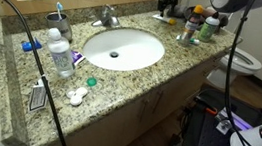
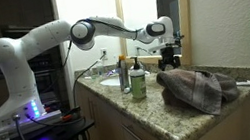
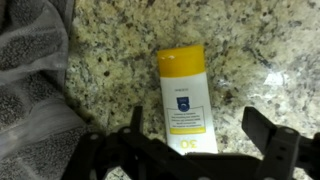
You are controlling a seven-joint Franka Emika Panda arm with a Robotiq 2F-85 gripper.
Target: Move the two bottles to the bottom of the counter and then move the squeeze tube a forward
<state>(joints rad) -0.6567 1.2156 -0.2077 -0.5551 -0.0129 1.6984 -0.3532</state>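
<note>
I will next move my gripper down onto the white tube body (image 3: 186,98) right beside the yellow cap and close it there, because the tube lies lengthwise between my open fingers.
A white squeeze tube (image 3: 185,100) with a yellow cap lies flat on the speckled granite counter (image 3: 120,50) in the wrist view. My gripper (image 3: 198,135) is open above it, with one finger on each side of the tube's lower end. The small whitish bottle with green label and black pump top (image 1: 209,28) (image 2: 138,81) and the slim darker bottle with yellow-orange cap (image 1: 190,28) (image 2: 123,75) stand upright side by side on the counter (image 1: 120,77) beside the white oval sink (image 1: 124,49). In both exterior views the gripper (image 1: 167,12) (image 2: 170,51) hovers close to them.
A crumpled grey-brown towel (image 2: 199,87) (image 3: 30,100) lies next to the tube. A clear water bottle with a white cap (image 1: 62,54), a cup with a toothbrush (image 1: 58,20), the faucet (image 1: 105,20) and small items (image 1: 76,96) are on the counter. A toilet (image 1: 243,62) stands beyond the counter's end.
</note>
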